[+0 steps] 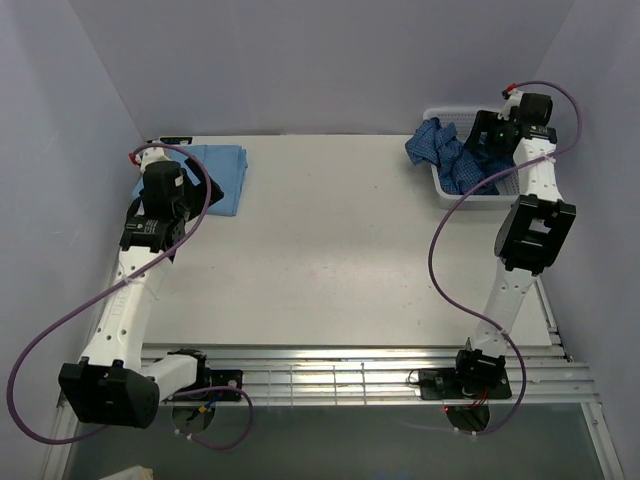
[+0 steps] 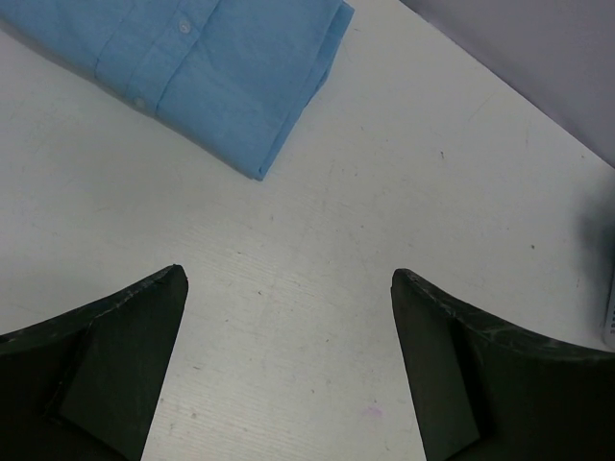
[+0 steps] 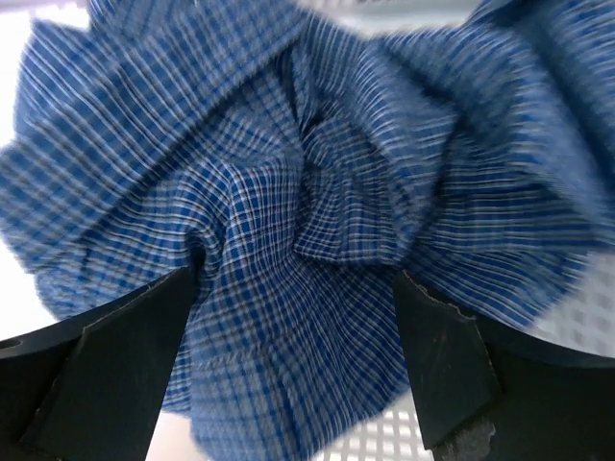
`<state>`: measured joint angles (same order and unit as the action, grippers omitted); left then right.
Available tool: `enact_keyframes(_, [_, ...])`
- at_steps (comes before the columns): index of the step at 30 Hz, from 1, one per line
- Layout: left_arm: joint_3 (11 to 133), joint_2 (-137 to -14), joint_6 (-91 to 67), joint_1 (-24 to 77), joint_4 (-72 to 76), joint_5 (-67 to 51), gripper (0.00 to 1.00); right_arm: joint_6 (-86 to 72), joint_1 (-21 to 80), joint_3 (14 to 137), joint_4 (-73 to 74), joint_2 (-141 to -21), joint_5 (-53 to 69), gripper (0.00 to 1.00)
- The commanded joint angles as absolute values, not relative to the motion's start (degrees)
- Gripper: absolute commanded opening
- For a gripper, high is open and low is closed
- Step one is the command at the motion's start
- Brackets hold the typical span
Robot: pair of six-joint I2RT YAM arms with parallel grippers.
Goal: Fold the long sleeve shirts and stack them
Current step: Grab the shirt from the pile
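Observation:
I should next lower my right gripper's open fingers to both sides of the raised fold of the check shirt (image 3: 267, 303), as the fold is still below them and it's too early to close.
The plain light blue shirt (image 1: 215, 175) lies folded flat at the far left of the table; its corner shows in the left wrist view (image 2: 221, 77). The dark blue check shirt (image 1: 445, 150) is crumpled in the basket at the back right. My left gripper (image 1: 200, 196) is open and empty over bare table (image 2: 288, 279), just in front of the light blue shirt. My right gripper (image 1: 487, 135) is above the basket. It is open, with its fingers still above a bunch of the check shirt (image 3: 298, 279), which fills the right wrist view.
A white plastic mesh basket (image 1: 470, 197) stands at the back right corner against the wall; its mesh shows under the cloth in the right wrist view (image 3: 384, 432). Walls close in the table at the left, back and right. A metal rail runs along the near edge (image 1: 350, 370).

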<state>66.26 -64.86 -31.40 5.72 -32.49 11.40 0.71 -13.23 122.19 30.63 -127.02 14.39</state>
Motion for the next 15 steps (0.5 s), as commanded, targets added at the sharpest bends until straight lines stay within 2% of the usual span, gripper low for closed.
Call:
enact_keyframes(1, [66.0,-65.5,-33.0,5.8,-31.6,12.8,0.98,6.5,-12.6,124.9,32.2,-130.7,20.1,0.9])
enact_keyframes(3, [66.2,-66.6,-33.0,5.8,-31.6,13.2,0.98,7.6,-12.5,124.1,32.0,-132.4,23.3,0.9])
enact_keyframes(9, [67.4,-68.8,-32.3,5.8,-31.9,13.8,0.98,6.7,-11.9,124.0,30.8,-138.4,22.9,0.9])
enact_keyframes(11, [67.6,-69.1,-31.7,5.7,-31.8,14.0,0.98,6.1,-11.3,123.8,29.0,-139.2,21.2,0.99])
enact_keyframes(12, [67.7,-69.2,-31.6,5.8,-32.0,13.9,0.98,5.5,-11.0,123.4,28.3,-139.3,20.7,0.87])
enact_keyframes(13, [68.1,-69.5,-31.2,5.8,-32.1,13.8,0.98,4.5,-11.0,123.2,27.5,-139.0,20.6,0.56])
enact_keyframes(14, [68.2,-69.6,-31.0,5.7,-32.2,13.6,0.98,3.5,-11.0,123.2,26.9,-138.8,19.6,0.4])
enact_keyframes(15, [68.4,-69.6,-30.9,5.8,-32.4,13.4,0.98,2.8,-11.1,123.2,26.0,-138.3,19.1,0.12])
